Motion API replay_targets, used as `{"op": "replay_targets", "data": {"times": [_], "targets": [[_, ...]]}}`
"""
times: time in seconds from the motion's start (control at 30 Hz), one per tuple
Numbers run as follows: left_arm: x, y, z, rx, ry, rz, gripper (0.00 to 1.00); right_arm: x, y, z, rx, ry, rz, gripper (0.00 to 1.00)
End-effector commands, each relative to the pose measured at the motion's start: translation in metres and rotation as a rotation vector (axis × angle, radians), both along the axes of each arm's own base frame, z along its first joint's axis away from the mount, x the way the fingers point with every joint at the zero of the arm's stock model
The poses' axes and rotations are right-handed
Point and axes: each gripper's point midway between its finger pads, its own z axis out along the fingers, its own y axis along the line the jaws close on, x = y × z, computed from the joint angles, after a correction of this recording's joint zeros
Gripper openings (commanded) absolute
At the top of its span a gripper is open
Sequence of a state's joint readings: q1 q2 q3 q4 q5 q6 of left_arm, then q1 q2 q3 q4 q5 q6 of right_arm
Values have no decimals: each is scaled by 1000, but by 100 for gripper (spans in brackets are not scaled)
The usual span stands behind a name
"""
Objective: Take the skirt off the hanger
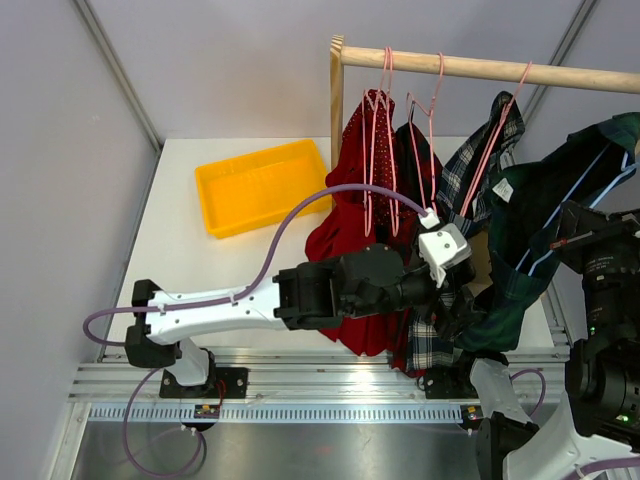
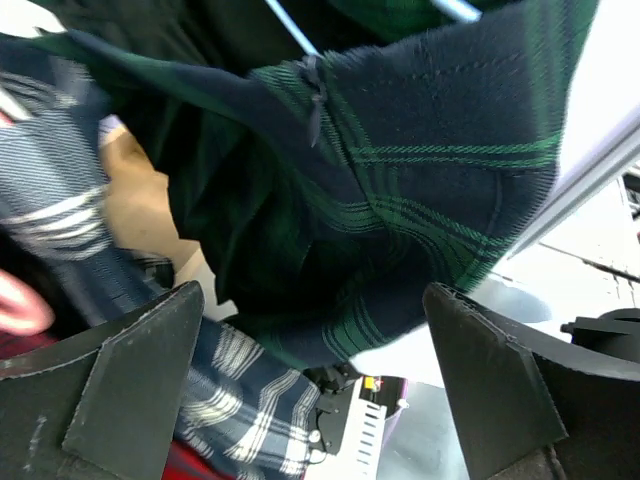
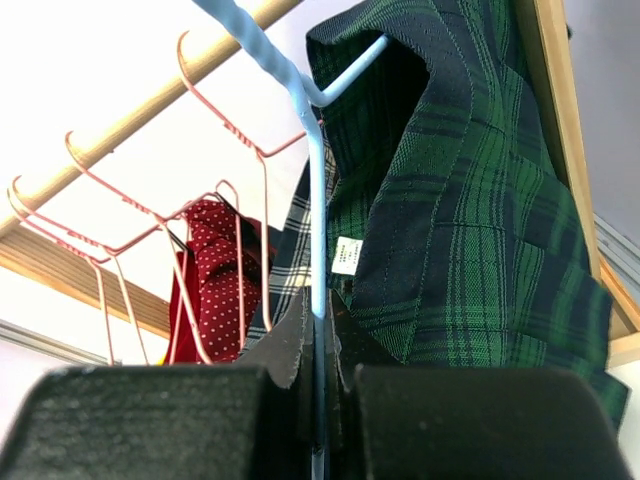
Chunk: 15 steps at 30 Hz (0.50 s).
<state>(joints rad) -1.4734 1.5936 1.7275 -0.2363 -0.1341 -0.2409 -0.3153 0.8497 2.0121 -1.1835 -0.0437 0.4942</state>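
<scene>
The skirt's near fold hangs loose and isn't between my open fingers yet, so my left gripper draws back and to the right in the top view next.
The skirt (image 1: 545, 195) is dark green and navy plaid and hangs on a light blue hanger (image 1: 592, 172) held off the rail by my right gripper. In the right wrist view my right gripper (image 3: 318, 312) is shut on the blue hanger's (image 3: 317, 200) wire, with the skirt (image 3: 460, 230) draped just right of it. My left gripper (image 2: 312, 295) is wide open under the skirt (image 2: 420, 150). The skirt's lower edge hangs beyond the fingertips (image 2: 130, 370), unclamped. From above, the left gripper (image 1: 458, 300) reaches into the clothes below the rail.
A wooden rail (image 1: 480, 68) carries pink hangers (image 1: 375, 130) with a red dotted garment (image 1: 350, 230) and a blue-white plaid one (image 1: 480, 150). A yellow tray (image 1: 262, 185) lies at the table's back left. The rail's post (image 1: 337, 100) stands beside the tray.
</scene>
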Motion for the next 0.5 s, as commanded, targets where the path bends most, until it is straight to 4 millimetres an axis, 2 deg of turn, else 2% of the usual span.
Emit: {"op": "replay_targets", "data": {"times": [0.0,0.1,0.23,0.33,0.47], "targets": [[-20,-12,42,-149,4,-74,97,-6,5,36,-28,-130,13,0],[-30,-18,46,-174,15,-110,97,-7,4,37,-31,-133,14,0],[-46,-11,56,-187,21,-133,98,-8,5,37,-36,-133,23,0],[-51,-4,58,-174,-17,-89,98,-8,5,35,-38,-131,25,0],[-46,1,59,-149,-36,-60,99,-11,4,32,-37,-130,14,0]]}}
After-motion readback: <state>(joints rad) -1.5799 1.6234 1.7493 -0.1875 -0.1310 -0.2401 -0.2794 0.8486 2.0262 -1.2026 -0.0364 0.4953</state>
